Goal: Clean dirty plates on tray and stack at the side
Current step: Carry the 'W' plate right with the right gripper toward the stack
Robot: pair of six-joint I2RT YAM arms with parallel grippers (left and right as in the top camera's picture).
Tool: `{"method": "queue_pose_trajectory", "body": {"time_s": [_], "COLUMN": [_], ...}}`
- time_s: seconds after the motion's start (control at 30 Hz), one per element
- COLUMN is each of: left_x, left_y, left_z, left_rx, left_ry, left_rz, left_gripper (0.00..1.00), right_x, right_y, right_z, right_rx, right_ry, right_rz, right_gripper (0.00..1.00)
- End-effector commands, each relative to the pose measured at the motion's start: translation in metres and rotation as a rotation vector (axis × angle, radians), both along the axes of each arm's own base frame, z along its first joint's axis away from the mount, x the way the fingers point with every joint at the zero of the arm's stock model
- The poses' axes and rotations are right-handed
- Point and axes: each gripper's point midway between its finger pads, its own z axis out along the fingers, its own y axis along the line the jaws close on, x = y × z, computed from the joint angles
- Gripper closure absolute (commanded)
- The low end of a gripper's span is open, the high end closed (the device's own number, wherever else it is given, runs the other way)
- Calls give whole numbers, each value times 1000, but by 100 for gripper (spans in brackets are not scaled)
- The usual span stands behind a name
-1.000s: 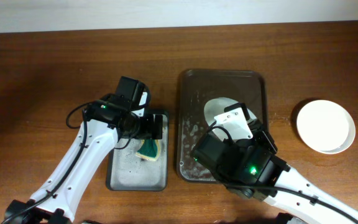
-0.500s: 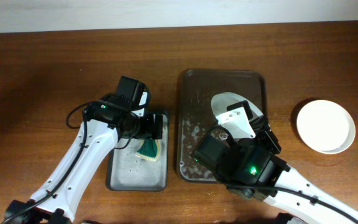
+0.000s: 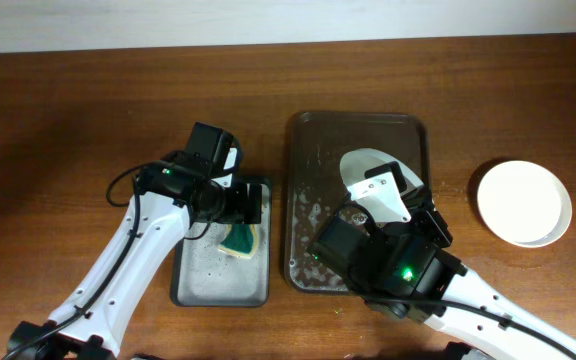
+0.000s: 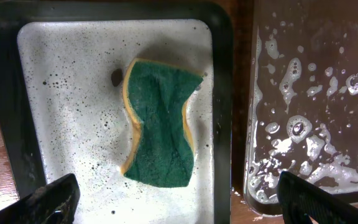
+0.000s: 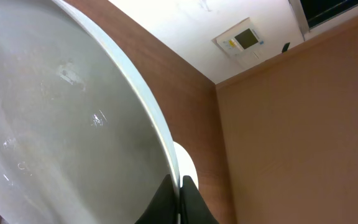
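Next, I swing my right gripper over the stack of white plates, which sits to its right in the overhead view, and turn the tilted plate flat, then release it.
The dark brown tray (image 3: 308,135) lies at table centre, wet with suds, and shows in the left wrist view (image 4: 316,93). My right gripper (image 5: 179,186) is shut on the rim of a white plate (image 3: 366,165), tilted up over the tray; the plate fills the left half of the right wrist view (image 5: 55,124). Another white plate (image 3: 524,202) sits to the right of the tray. My left gripper (image 4: 166,202) is open above a green and yellow sponge (image 4: 160,124), not touching it.
The sponge (image 3: 239,240) lies in a smaller grey metal tray (image 3: 198,280) left of the brown tray, its floor speckled black (image 4: 67,93). Bare wooden table (image 3: 68,120) surrounds both trays.
The right gripper has lifted and tilted the plate slightly toward the tray's far right. The left arm has not moved.
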Motion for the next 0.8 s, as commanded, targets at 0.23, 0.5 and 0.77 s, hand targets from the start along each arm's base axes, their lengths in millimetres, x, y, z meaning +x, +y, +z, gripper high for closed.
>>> {"method": "queue_pose_trajectory", "body": {"time_s": [0.23,0.5,0.77], "left_x": [1,1,1], "left_y": [0,0,0], "left_z": [7,7,7], "left_rx": [-14,-14,-14], "left_ry": [-21,-21,-21], "left_rz": [-2,-2,-2], "left_gripper": [1,1,1], "right_x": [0,4,5], "right_y": [-2,8,-2], "right_z": [6,-9,-14], "right_rx": [18,61,159], "right_ry": [-1,90,91], "right_rz": [-5,38,-38], "right_gripper": [96,96,96]}}
